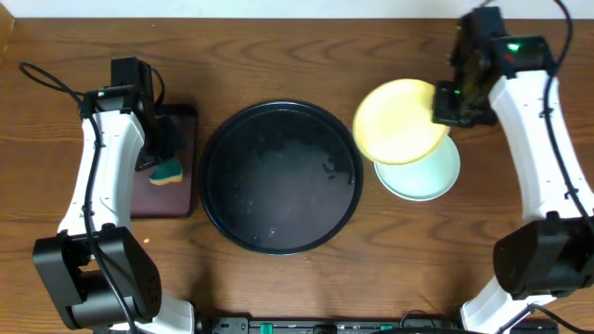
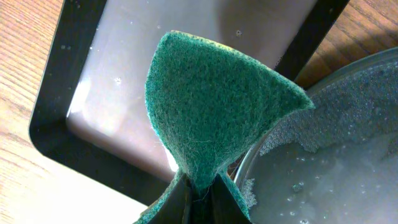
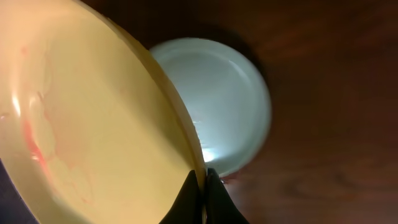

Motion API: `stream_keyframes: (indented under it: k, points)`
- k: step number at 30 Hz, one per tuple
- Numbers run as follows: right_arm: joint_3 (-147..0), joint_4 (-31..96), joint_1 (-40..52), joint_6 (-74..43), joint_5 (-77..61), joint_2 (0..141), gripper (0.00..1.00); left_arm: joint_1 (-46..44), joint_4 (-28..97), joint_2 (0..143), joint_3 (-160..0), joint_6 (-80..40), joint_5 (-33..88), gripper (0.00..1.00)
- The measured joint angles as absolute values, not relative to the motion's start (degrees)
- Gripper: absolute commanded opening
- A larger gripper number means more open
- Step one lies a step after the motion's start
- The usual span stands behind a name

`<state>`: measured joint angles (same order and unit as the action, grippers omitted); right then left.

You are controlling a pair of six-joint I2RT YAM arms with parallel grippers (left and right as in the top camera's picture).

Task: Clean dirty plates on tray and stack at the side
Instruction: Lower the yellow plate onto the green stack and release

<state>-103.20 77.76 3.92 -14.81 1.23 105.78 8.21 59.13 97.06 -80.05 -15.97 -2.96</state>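
Observation:
I should lower the yellow plate [image 1: 399,121] with my right gripper next, back onto the pale turquoise plate [image 1: 429,176] below to stack them, and then release it.
My right gripper [image 1: 455,100] is shut on the rim of the pale yellow plate [image 1: 399,121] and holds it tilted above the table, right of the black tray [image 1: 281,176]. Red smears show on the yellow plate [image 3: 74,130] in the right wrist view, with the jaws [image 3: 203,180] pinching its edge. Below it, a pale turquoise plate [image 1: 429,176] lies on the bare wood; it also shows in the right wrist view [image 3: 224,99]. My left gripper [image 1: 162,158] is shut on a green sponge [image 2: 211,106] over the small brown tray [image 1: 176,162].
The small dark-brown rectangular tray [image 2: 93,81] lies at the left of the black tray. The wet surface and raised rim of the black tray [image 2: 329,155] show at the right of the left wrist view. A cable [image 1: 46,79] lies at the far left.

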Motion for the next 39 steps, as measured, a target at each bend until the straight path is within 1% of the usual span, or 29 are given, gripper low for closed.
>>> stream_keyframes:
  k: [6,12,13,16,17,19,25,29,31,35,39]
  points:
    - [-91.7,71.1,-1.7,-14.8,2.6,105.7,0.01,8.2,59.1,97.1,-80.1,-15.6,-2.9,0.07]
    - [-81.6,63.3,-2.4,-14.8,3.0,105.7,0.01,8.2,59.2,97.1,-80.1,-15.4,-3.0,0.07]
    - [-80.5,62.7,-2.4,-14.8,3.0,105.7,0.07,8.2,59.1,97.1,-80.1,-15.3,-3.0,0.08]
    - [-79.0,61.6,-2.4,-14.7,3.0,105.7,0.36,8.2,59.2,97.1,-80.1,-15.1,-2.9,0.07]
    - [-79.0,61.2,-2.4,-14.7,2.9,105.7,0.41,8.2,59.2,97.1,-80.1,-14.9,-3.0,0.07]
    - [-79.0,60.4,-2.4,-14.4,2.9,105.7,0.47,8.2,59.2,97.1,-80.1,-14.6,-2.9,0.07]
    - [-82.0,63.2,-2.4,-11.2,-1.2,105.7,0.57,8.2,60.1,97.1,-80.1,-11.6,-2.9,0.07]
    - [-88.9,66.3,-2.1,-8.6,-4.6,105.7,0.68,8.2,59.2,97.1,-80.2,-8.1,-3.0,0.07]
    - [-92.6,66.7,-1.6,-7.3,-6.3,105.7,0.71,8.2,57.6,97.1,-80.2,-6.2,-2.9,0.07]
    - [-97.3,65.5,0.7,-6.0,-9.9,105.7,0.73,8.4,53.5,97.1,-80.2,-3.5,-2.9,0.07]
    - [-97.8,63.5,4.1,-5.5,-11.9,105.7,0.73,9.3,51.2,97.8,-80.2,-2.5,-3.0,0.07]
